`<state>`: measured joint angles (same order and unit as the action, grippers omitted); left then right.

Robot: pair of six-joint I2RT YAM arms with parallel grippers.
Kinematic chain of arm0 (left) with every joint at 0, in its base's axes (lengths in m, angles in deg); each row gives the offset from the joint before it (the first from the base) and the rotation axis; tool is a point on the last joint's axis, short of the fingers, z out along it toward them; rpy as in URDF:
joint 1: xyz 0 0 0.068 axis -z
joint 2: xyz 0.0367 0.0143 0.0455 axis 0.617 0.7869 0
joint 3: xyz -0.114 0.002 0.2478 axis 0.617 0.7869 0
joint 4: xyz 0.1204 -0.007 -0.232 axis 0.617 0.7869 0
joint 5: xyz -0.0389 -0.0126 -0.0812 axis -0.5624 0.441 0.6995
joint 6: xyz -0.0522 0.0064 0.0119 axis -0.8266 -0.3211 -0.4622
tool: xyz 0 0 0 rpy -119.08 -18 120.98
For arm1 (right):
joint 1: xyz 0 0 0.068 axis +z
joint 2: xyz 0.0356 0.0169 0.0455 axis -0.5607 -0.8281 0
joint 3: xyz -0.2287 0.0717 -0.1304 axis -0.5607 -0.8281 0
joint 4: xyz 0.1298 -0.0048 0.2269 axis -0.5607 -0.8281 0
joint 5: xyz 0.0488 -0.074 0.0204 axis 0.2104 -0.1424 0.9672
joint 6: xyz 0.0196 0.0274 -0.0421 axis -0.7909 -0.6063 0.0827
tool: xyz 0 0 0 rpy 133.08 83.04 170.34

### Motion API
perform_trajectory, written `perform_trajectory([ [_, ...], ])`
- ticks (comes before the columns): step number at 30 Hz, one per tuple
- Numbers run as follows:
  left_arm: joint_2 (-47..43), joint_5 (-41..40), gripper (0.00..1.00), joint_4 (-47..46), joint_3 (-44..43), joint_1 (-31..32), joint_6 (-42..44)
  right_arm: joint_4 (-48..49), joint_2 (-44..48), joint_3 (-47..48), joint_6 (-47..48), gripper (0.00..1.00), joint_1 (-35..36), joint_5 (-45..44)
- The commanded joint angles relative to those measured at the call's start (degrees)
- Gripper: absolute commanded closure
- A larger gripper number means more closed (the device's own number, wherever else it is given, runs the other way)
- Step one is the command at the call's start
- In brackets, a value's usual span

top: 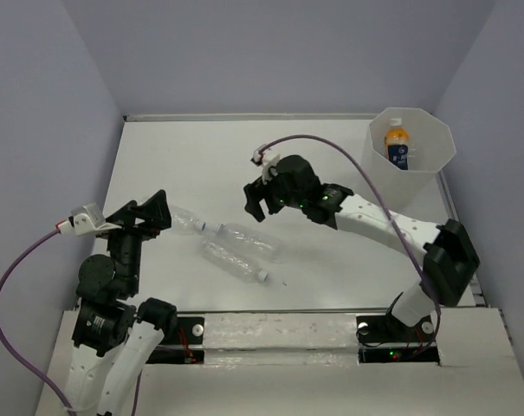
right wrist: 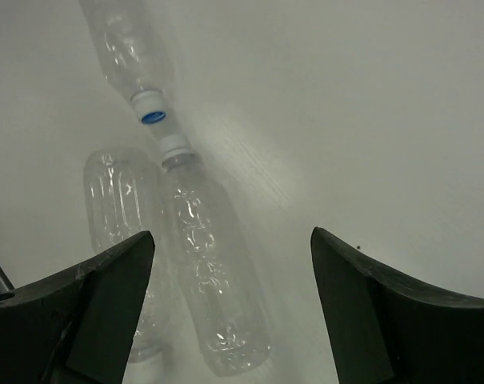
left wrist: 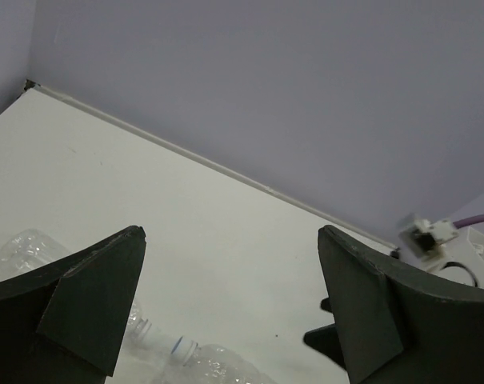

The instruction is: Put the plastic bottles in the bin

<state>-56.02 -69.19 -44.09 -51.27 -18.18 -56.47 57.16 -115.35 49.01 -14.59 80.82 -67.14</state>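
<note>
I will move my right gripper down and to the left in the top view, onto the part of the bottle by its cap (top: 232, 231) (right wrist: 192, 190), since the middle bottle is below the open fingers.
Three clear crinkled plastic bottles lie on the white table (top: 348, 260): one (top: 190, 221) just right of my left gripper, one (top: 251, 242) cap to cap with it, one (top: 231, 262) nearer the arms. An orange-filled bottle (top: 397, 144) stands inside the bin (top: 435, 165) at the far right. My left gripper (top: 164, 212) is open and empty, its tips beside the first bottle (left wrist: 24, 246). My right gripper (top: 255, 203) is open and empty, hovering above the middle bottle (right wrist: 211, 272), with the other two (right wrist: 123, 40) (right wrist: 115, 204) in its view.
Purple-grey walls enclose the table on the left, back and right. My right arm (top: 391, 227) stretches across the table's right half, and its purple cable (top: 331, 143) arcs above it. The right gripper's body shows in the left wrist view (left wrist: 442, 248).
</note>
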Motion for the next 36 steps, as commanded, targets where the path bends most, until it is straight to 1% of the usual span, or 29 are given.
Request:
perform_trajectory([
  [1, 0.4, 0.3, 0.01, -2.5, 0.4, -0.8, 0.9, -11.7, -9.6, 9.7, 6.0, 0.15, 4.3, 1.7],
  [2, 0.5, 0.5, 0.01, -2.6, 0.3, -0.9, 0.9, -12.7, -11.3, 12.0, 7.0, 0.14, 5.0, 2.1],
  [4, 0.5, 0.8, 0.01, -2.7, 0.3, -0.9, 1.0, -14.1, -15.4, 13.3, 7.2, 0.13, 5.0, 2.2],
  [8, 0.7, 1.3, 0.01, -3.0, 0.5, -0.9, 1.0, -17.0, -20.5, 16.8, 7.6, 0.11, 6.2, 3.8],
  [10, 0.5, 1.5, 0.01, -3.1, 0.4, -0.8, 1.0, -19.2, -23.5, 19.1, 8.5, 0.1, 8.0, 3.4],
  [15, 0.2, 1.6, 0.01, -3.1, 0.5, -0.8, 1.1, -20.1, -27.6, 21.4, 8.8, 0.1, 8.6, 3.9],
  [18, 0.2, 1.8, 0.01, -3.1, 0.5, -0.7, 1.1, -20.4, -30.7, 22.9, 9.5, 0.12, 8.6, 2.8],
  [22, -0.1, 1.6, 0.01, -3.1, 0.6, -0.6, 1.1, -21.1, -33.9, 24.5, 10.9, 0.2, 8.6, -0.2],
  [24, -0.3, 1.7, 0.01, -3.0, 0.5, -0.5, 1.1, -21.3, -34.4, 24.4, 11.2, 0.24, 8.6, -3.3],
  [25, -0.4, 1.7, 0.01, -2.9, 0.5, -0.5, 1.1, -21.3, -34.4, 24.2, 11.4, 0.29, 8.6, -3.5],
  [26, -0.4, 1.7, 0.01, -2.9, 0.6, -0.4, 1.0, -21.4, -34.4, 24.0, 11.4, 0.31, 8.0, -5.2],
  [29, -0.6, 1.7, 0.01, -2.9, 0.5, -0.3, 1.1, -21.5, -33.8, 22.0, 11.8, 0.37, 6.8, -5.8],
  [31, -0.9, 1.6, 0.01, -2.9, 0.5, -0.3, 1.1, -21.4, -31.6, 20.0, 11.9, 0.42, 6.0, -7.7],
  [34, -0.9, 1.7, 0.01, -2.8, 0.5, -0.1, 1.0, -21.3, -27.9, 18.6, 12.0, 0.43, 5.5, -8.9],
  [36, -1.0, 1.9, 0.01, -3.0, 0.5, -0.2, 1.0, -21.3, -23.8, 18.8, 12.2, 0.44, 5.5, -10.7],
])
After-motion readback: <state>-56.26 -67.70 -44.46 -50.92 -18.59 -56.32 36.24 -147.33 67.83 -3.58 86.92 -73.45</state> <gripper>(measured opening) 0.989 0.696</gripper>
